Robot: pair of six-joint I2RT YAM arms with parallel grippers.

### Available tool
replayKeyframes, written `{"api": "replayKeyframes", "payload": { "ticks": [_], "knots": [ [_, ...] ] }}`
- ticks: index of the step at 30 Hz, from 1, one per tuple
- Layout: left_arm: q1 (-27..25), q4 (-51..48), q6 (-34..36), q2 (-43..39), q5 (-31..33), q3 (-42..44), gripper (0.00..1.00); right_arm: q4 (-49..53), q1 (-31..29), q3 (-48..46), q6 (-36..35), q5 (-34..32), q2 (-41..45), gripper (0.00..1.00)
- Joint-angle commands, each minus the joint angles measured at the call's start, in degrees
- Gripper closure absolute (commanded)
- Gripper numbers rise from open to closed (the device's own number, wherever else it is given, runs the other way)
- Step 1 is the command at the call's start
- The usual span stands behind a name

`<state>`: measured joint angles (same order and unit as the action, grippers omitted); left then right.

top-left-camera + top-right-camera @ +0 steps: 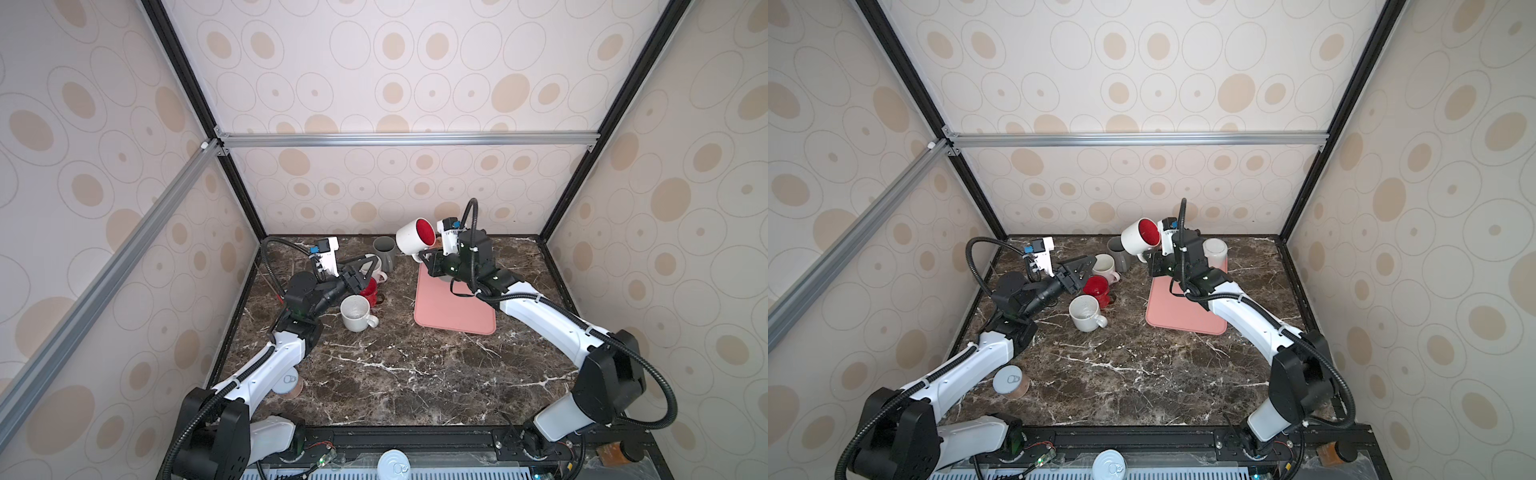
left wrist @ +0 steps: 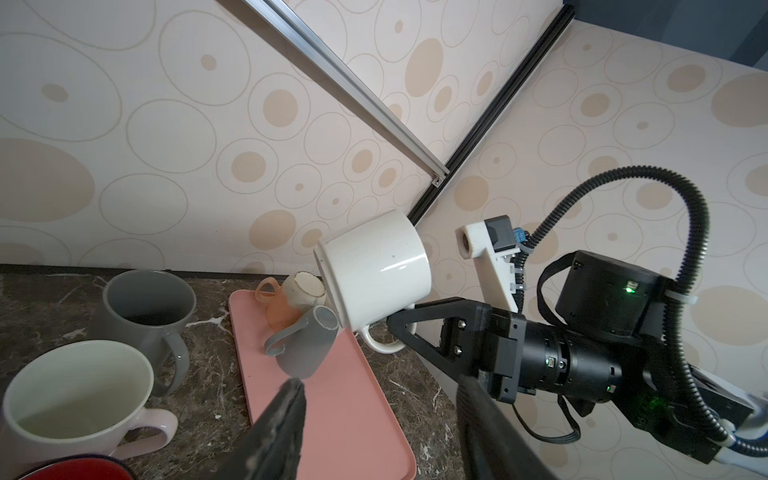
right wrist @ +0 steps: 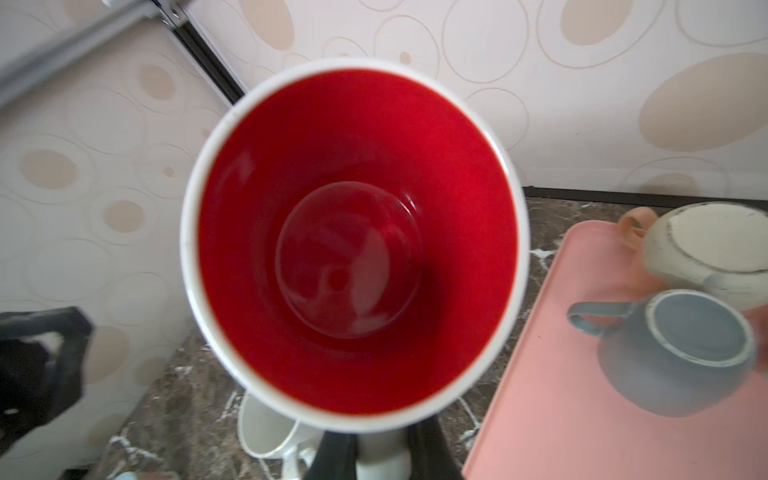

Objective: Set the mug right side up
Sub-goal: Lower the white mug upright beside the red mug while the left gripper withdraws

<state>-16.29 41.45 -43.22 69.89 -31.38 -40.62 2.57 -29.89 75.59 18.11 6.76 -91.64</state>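
Note:
My right gripper lowers and tilts the held mug upright onto the bare marble between the grey mug and the tray next, since its opening faces sideways, and only then should release the handle.
The mug (image 1: pixel 409 243) (image 1: pixel 1133 243) is white outside and red inside. It hangs tilted in the air above the pink tray's far left corner. Its mouth (image 3: pixel 353 232) faces the right wrist camera. My right gripper (image 1: pixel 424 257) (image 1: pixel 1148 258) (image 3: pixel 380 453) is shut on the mug's white handle from below. The left wrist view shows the mug (image 2: pixel 374 274) from the side, with its handle in the right gripper (image 2: pixel 399 328). My left gripper (image 1: pixel 368 272) (image 1: pixel 1084 272) (image 2: pixel 380 384) is open and holds nothing. It hovers over the group of mugs on the left.
The pink tray (image 1: pixel 453 316) (image 1: pixel 1175 316) carries an upside-down blue-grey mug (image 3: pixel 681 353) (image 2: pixel 303 345) and an upside-down peach mug (image 3: pixel 706 249). On the marble to its left stand a grey mug (image 1: pixel 384 251), a red mug (image 1: pixel 1096 289) and two white mugs (image 1: pixel 355 313) (image 1: pixel 1104 266). A can (image 1: pixel 1011 382) sits at front left.

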Motion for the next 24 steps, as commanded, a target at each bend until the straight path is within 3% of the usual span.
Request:
{"api": "replayKeyframes", "payload": {
  "ticks": [1,8,12,24],
  "knots": [
    [1.4,1.0,1.5,0.9,-2.1,0.2,0.42,2.3,0.2,3.5,-9.3,-7.0,-3.6,1.00],
    [2.9,3.6,-0.4,5.3,-4.8,-0.6,0.44,2.2,0.4,9.7,-14.5,-11.7,-13.5,1.00],
    [3.2,3.9,-0.4,7.9,-5.8,-1.6,0.45,4.3,1.5,14.4,-13.7,-14.2,-18.7,1.00],
    [4.1,5.5,-1.1,13.1,-7.8,-3.6,0.46,6.5,3.2,23.2,-16.4,-9.5,-29.6,1.00]
  ]
}}
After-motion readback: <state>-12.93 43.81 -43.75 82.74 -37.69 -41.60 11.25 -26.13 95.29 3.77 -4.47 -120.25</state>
